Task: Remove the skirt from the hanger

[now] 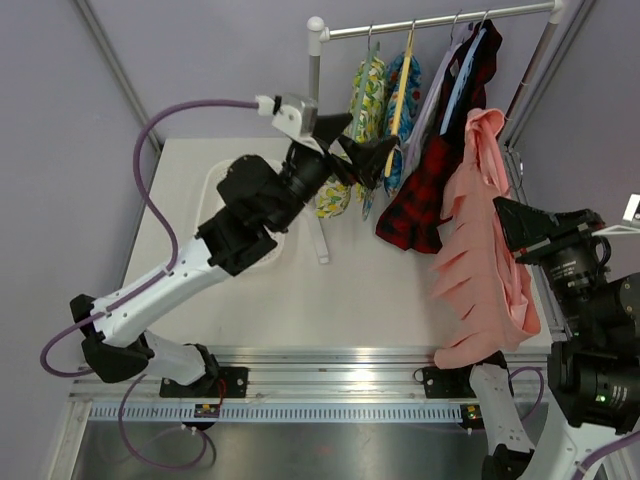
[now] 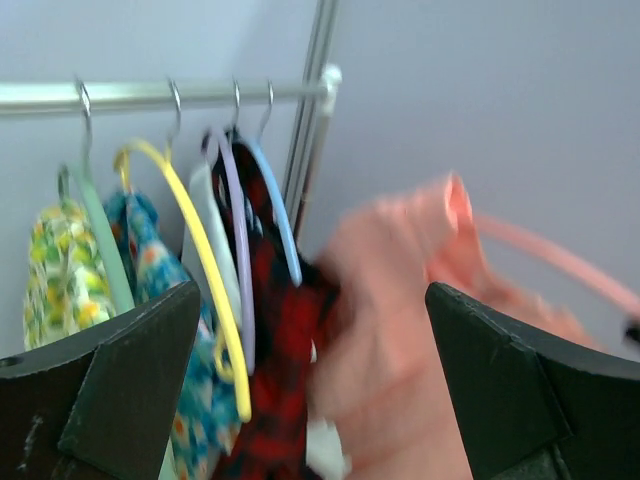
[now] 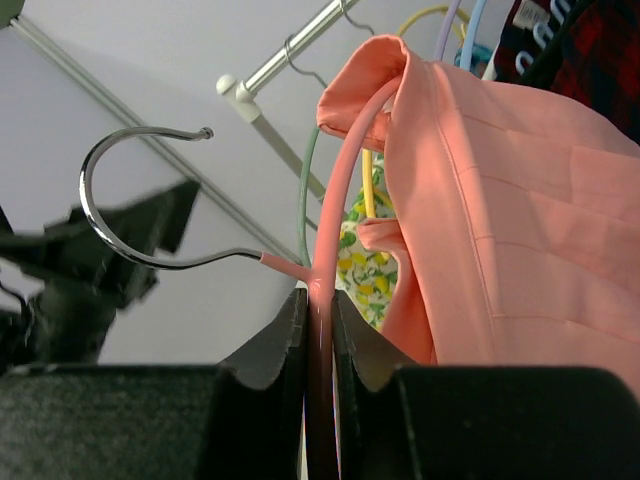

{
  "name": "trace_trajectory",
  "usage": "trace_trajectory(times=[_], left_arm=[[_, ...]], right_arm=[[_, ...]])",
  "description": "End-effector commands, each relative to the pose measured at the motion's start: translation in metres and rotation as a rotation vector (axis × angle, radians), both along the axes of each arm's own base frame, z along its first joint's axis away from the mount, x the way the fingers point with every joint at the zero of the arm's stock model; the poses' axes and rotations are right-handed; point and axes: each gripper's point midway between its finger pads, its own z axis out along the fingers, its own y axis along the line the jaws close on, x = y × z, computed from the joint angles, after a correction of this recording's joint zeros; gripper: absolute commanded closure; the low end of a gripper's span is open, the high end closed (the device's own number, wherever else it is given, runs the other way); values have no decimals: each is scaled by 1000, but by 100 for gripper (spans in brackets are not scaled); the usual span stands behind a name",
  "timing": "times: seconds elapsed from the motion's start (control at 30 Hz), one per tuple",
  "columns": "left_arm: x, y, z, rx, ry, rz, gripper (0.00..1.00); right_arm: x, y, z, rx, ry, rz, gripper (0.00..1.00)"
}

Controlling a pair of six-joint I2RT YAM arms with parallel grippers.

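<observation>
Next, my open left gripper moves across onto the fold of the skirt's top edge, since that lies to the gripper's right in the top view.
The salmon-pink pleated skirt (image 1: 485, 250) hangs from my right gripper at the table's right, draped on a thin pink hanger (image 3: 335, 210) with a grey metal hook (image 3: 120, 200). My right gripper (image 3: 318, 305) is shut on the hanger's arm just below the hook; in the top view it (image 1: 515, 222) sits at the skirt's right side. My left gripper (image 1: 352, 140) is open and empty, raised in front of the rail, left of the skirt; its wrist view shows the skirt (image 2: 420, 330) blurred between its fingers, further off.
A clothes rail (image 1: 430, 20) at the back carries floral garments (image 1: 372, 95), a yellow hanger (image 2: 205, 270), a light-blue hanger (image 2: 280, 210) and a red-and-black plaid garment (image 1: 430, 170). A white rail post (image 1: 315, 80) stands behind my left gripper.
</observation>
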Motion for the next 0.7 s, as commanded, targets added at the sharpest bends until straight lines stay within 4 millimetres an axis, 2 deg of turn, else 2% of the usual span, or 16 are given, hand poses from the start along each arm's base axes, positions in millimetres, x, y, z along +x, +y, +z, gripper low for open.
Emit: trace_trajectory(times=[0.0, 0.03, 0.07, 0.1, 0.13, 0.17, 0.2, 0.23, 0.27, 0.3, 0.33, 0.4, 0.5, 0.67], left_arm=[[13, -20, 12, 5, 13, -173, 1], [15, -24, 14, -12, 28, -209, 1], [19, -40, 4, 18, 35, -274, 1], [17, -45, 6, 19, 30, -309, 1], [11, -48, 19, 6, 13, -344, 1], [6, -64, 8, 38, 23, -422, 1], [3, -70, 5, 50, 30, -459, 1], [-2, -72, 19, 41, 9, -488, 1], [-2, -87, -4, 96, 64, -545, 1], [-5, -93, -9, 112, 77, -580, 1], [-10, -96, -7, 118, 72, -607, 1], [-13, -104, -22, 153, 97, -620, 1], [-16, -109, -32, 166, 106, -620, 1], [0, -115, -36, 155, 109, -532, 1]], right_arm=[[-17, 16, 2, 13, -49, 88, 100], [-21, 18, 0, 18, -45, 100, 100], [-24, 20, -4, 32, -41, 111, 100], [-27, 21, -4, 32, -45, 116, 100], [-27, 21, -6, 30, -43, 114, 100], [-29, 20, -5, 25, -48, 108, 100], [-30, 20, -5, 24, -49, 107, 100], [-30, 21, -4, 24, -51, 111, 100], [-31, 22, -2, 30, -54, 116, 100], [-30, 24, -2, 34, -53, 131, 100], [-30, 25, 0, 38, -62, 140, 100], [-29, 26, 0, 42, -59, 145, 100], [-27, 26, -1, 40, -58, 149, 100], [-30, 30, 2, 47, -63, 181, 100]])
